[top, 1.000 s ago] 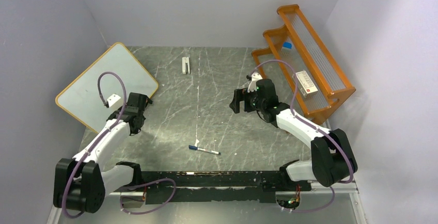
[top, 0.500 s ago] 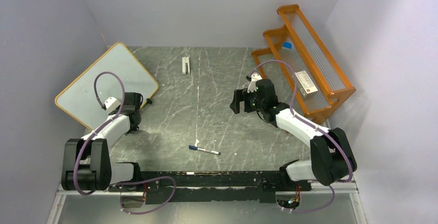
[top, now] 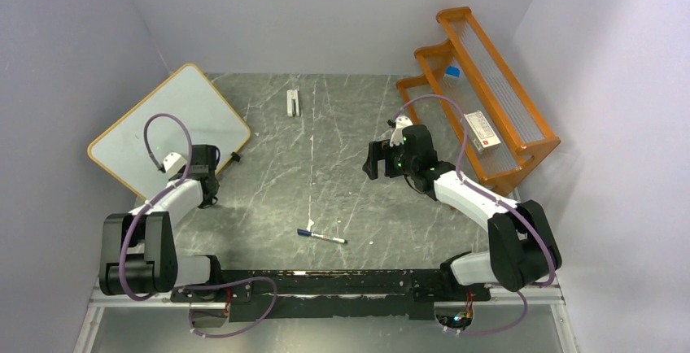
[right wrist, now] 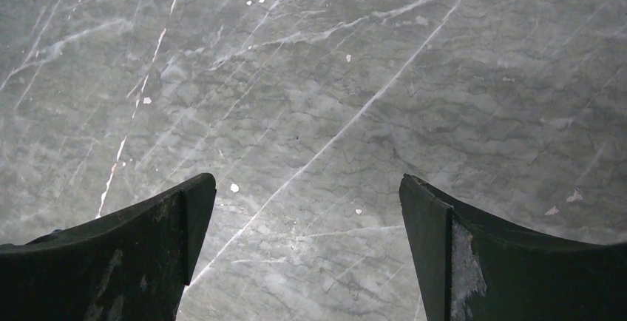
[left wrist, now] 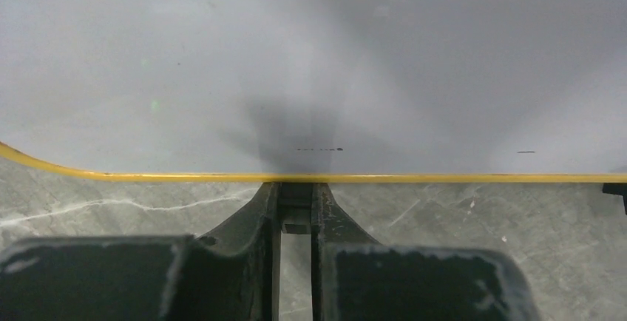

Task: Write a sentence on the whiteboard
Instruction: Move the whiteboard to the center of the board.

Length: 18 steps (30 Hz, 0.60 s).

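Note:
The open marble in the middle of the table is to the right in the top view. My left gripper needs to drag the slanted whiteboard there next, turn it straighter and let go of it.
The whiteboard (top: 163, 121) stands propped at a tilt at the far left of the table, turned like a diamond, blank but for faint specks. In the left wrist view its white face (left wrist: 296, 62) fills the upper half, with the tan-orange frame running straight across. My left gripper (top: 207, 160) is at the board's near right edge. Its jaws (left wrist: 296, 191) stand only a narrow slit apart and pinch a small dark clip foot (left wrist: 296, 221) under the frame. My right gripper (top: 373, 159) hovers over mid-table with its jaws (right wrist: 307, 203) wide open, only bare marble between them.
A blue-capped marker (top: 321, 237) lies on the marble near the front, between the arms. A small white stapler (top: 292, 102) sits at the back. An orange wooden rack (top: 521, 137) holding a small box (top: 483, 130) stands at the right. Another black clip foot (top: 236, 158) juts from the board.
The left arm slid left along the board's edge and its jaws closed from wide open onto the edge clip. The right arm stayed still.

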Tool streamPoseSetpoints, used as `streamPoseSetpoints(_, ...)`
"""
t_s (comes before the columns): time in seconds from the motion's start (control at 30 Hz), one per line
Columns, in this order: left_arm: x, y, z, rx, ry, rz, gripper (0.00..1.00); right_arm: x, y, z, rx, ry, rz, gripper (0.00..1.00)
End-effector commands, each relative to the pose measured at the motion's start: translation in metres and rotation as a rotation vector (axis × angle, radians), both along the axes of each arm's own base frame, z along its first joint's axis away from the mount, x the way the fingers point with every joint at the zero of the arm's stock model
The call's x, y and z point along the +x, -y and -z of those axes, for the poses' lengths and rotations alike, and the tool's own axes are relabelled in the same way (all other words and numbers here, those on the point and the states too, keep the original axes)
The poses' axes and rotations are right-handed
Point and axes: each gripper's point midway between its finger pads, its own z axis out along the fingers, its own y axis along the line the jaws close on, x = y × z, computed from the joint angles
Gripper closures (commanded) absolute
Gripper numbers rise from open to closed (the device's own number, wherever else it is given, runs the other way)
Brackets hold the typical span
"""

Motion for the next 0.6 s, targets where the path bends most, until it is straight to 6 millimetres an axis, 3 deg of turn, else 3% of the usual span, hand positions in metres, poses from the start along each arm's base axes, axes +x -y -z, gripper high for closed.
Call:
streamPoseSetpoints(0.0,0.013,0.019,-0.008,-0.037,0.033,0.105,0.95,0.007,0.000,-0.006,-0.015,0.030,0.004,0.00)
streamPoseSetpoints(0.3,0.003,0.065,-0.009,-0.131,0.076,0.243,0.95,0.005,0.002,-0.007,-0.019,0.033,0.010,0.00)
streamPoseSetpoints(0.57,0.002,0.124,-0.005,-0.181,0.094,0.388,0.95,0.005,0.006,-0.008,-0.030,0.038,0.029,0.00)
